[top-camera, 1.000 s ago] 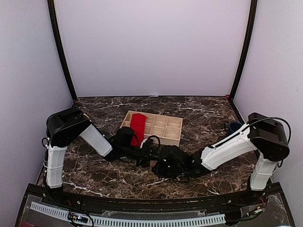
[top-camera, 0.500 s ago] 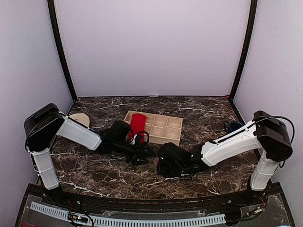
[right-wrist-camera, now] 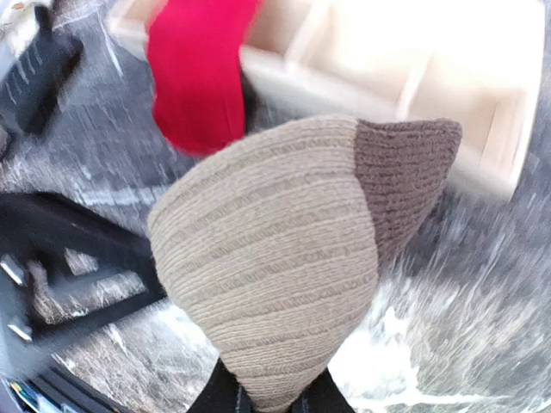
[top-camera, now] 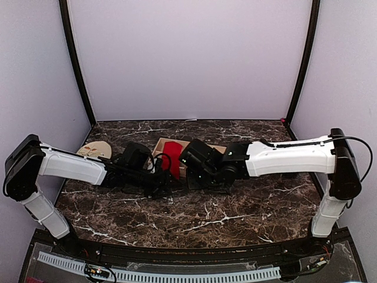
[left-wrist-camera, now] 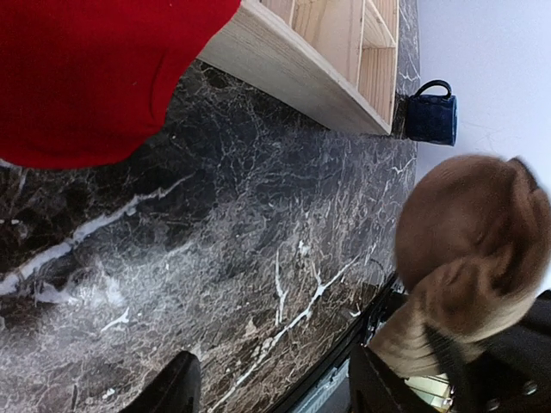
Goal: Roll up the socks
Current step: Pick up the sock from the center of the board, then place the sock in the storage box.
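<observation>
My right gripper should next carry the bundle outward over the tray's empty front section by the mug [right-wrist-camera: 463,120], lower it inside and let it go.
A tan-brown sock [right-wrist-camera: 284,258], bunched into a compact bundle with a darker brown toe, fills the right wrist view. My right gripper [right-wrist-camera: 271,397] is shut on its lower end and holds it above the marble, just in front of the wooden tray [top-camera: 206,158]. The same bundle [left-wrist-camera: 469,249] shows at the right of the left wrist view. The red sock [top-camera: 172,154] drapes over the tray's left front corner and onto the table. My left gripper [left-wrist-camera: 275,391] hovers low beside it, open, with nothing between its fingers. In the top view the left gripper [top-camera: 158,178] sits just left of the right gripper [top-camera: 194,172].
The tray is divided into several compartments [right-wrist-camera: 413,60]. A round beige patterned disc [top-camera: 94,150] lies at the back left. A dark blue mug [left-wrist-camera: 430,116] stands past the tray's right end. Both arms stretch across the table's middle.
My right arm has swung from the front centre up and left to the tray, carrying the tan-brown sock. My left gripper has opened and drawn back to the left as its arm stretched out.
</observation>
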{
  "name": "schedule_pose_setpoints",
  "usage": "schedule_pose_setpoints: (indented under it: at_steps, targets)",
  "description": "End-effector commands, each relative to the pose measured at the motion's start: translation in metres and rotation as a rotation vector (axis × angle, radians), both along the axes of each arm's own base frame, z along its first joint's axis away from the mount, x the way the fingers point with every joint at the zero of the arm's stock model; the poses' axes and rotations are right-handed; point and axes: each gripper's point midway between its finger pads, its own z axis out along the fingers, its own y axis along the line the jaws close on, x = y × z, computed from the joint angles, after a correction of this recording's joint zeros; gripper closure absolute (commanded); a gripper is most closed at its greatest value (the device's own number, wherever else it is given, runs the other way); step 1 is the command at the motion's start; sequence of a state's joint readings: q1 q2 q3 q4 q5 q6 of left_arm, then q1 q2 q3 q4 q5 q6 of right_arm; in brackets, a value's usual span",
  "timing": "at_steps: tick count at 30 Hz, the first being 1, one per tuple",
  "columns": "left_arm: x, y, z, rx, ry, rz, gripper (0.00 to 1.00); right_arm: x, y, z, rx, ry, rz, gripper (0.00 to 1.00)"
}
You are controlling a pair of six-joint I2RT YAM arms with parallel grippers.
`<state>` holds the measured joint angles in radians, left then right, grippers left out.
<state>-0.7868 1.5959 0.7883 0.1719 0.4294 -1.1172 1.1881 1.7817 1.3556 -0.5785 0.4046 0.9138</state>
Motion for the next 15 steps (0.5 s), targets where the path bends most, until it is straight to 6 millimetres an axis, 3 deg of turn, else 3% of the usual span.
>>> schedule_pose_setpoints:
  at_steps: [1,6,15]
  targets:
    - [-0.001,0.018,0.003,0.046,-0.029,0.019,0.39,0.042,-0.018,0.019,-0.155,-0.087,0.016,1.0]
    - [-0.002,0.027,0.006,0.061,-0.039,0.03,0.38,0.092,-0.015,0.031,-0.171,-0.119,0.026,1.0]
    - [0.0,0.038,0.004,0.073,-0.037,0.056,0.38,0.154,-0.022,0.019,-0.253,-0.115,0.001,1.0]
